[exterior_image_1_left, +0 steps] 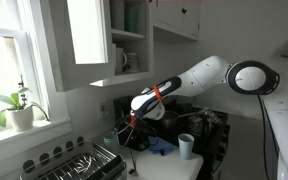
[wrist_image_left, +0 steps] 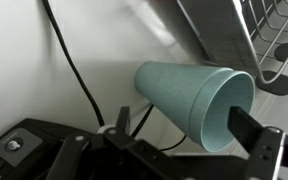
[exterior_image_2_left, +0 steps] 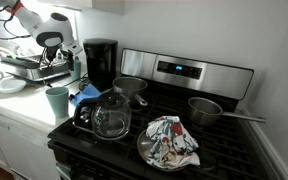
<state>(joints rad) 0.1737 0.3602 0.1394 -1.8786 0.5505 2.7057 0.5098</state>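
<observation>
I will lower my gripper next, still open, onto the rim of the teal cup, because the cup's rim shows between the open fingers and is still a little below them.
A teal cup (exterior_image_2_left: pixel 57 101) stands upright on the white counter beside the dish rack; it also shows in an exterior view (exterior_image_1_left: pixel 186 147). In the wrist view the cup (wrist_image_left: pixel 189 100) fills the middle, mouth toward the camera. My gripper (wrist_image_left: pixel 184 130) is open, one finger on each side of the cup and the right finger overlapping its rim in the picture. In both exterior views the gripper (exterior_image_1_left: pixel 132 122) (exterior_image_2_left: pixel 52 50) hangs above the counter by the rack, a little above the cup. It holds nothing.
A metal dish rack (exterior_image_2_left: pixel 29 68) (exterior_image_1_left: pixel 79 160) (wrist_image_left: pixel 244 30) sits next to the cup. A blue cloth (exterior_image_2_left: pixel 87 95), a black coffee maker (exterior_image_2_left: pixel 101 62), a glass pot (exterior_image_2_left: pixel 111 118) and a stove (exterior_image_2_left: pixel 184 70) with pots are nearby. A black cable (wrist_image_left: pixel 74 70) crosses the counter.
</observation>
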